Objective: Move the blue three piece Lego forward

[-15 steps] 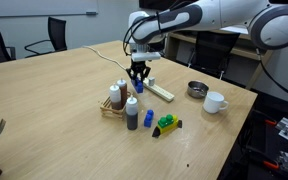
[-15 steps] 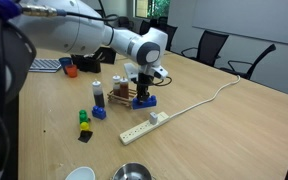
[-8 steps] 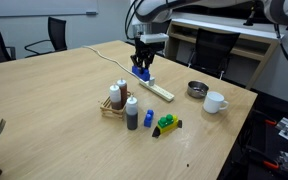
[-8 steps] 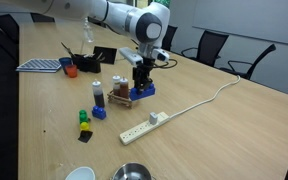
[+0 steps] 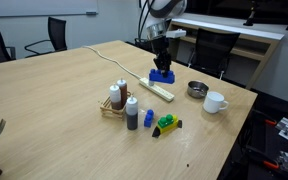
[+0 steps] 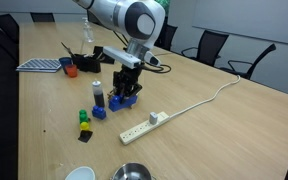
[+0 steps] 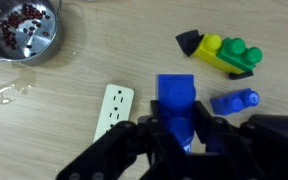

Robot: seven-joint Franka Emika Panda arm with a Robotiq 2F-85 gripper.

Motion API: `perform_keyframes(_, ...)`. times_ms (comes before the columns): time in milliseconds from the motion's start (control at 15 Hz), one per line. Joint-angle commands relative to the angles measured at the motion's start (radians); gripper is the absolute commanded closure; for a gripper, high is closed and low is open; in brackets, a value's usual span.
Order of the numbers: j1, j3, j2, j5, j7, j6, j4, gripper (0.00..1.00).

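Note:
My gripper next moves away from the power strip and down between the green-and-yellow block (image 7: 224, 52) and white mug. It releases the Lego there, since that tabletop is bare.
My gripper (image 5: 161, 66) is shut on the blue three piece Lego (image 5: 162, 75), a bright blue bar, and holds it in the air over the table between the power strip and the small blue block. It also shows in an exterior view (image 6: 126, 98) under the gripper (image 6: 130, 84). In the wrist view the Lego (image 7: 176, 92) sticks out between the black fingers (image 7: 177, 128). The smaller blue block (image 7: 234, 102) and the green-and-yellow block (image 7: 224, 52) lie on the table below, apart from the gripper.
A white power strip (image 5: 160, 90) lies on the wooden table with its cable running back. A bottle rack (image 5: 118, 100), the small blue block (image 5: 147, 119), the green-and-yellow block (image 5: 167, 125), a metal bowl (image 5: 196, 89) and a white mug (image 5: 216, 101) stand nearby.
The gripper has lifted the blue bar from beside the bottle rack and carried it forward alongside the power strip. The other objects have not moved.

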Motion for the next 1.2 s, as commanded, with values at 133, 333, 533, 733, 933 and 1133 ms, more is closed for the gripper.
perform_keyframes(133, -0.036, 0.047, -0.177, -0.009, -0.168, 0.017, -0.385, 0.90)
perform_keyframes(333, -0.031, 0.062, -0.236, -0.003, -0.202, 0.046, -0.592, 0.90)
perform_keyframes(533, -0.022, 0.076, -0.295, -0.007, -0.204, 0.113, -0.770, 0.90)
perform_keyframes(733, -0.014, 0.083, -0.351, -0.002, -0.171, 0.251, -0.880, 0.90)
perform_keyframes(933, -0.004, 0.088, -0.384, 0.008, -0.125, 0.429, -0.929, 0.90)
perform_keyframes(1133, 0.024, 0.085, -0.393, -0.025, -0.042, 0.620, -0.966, 0.90)
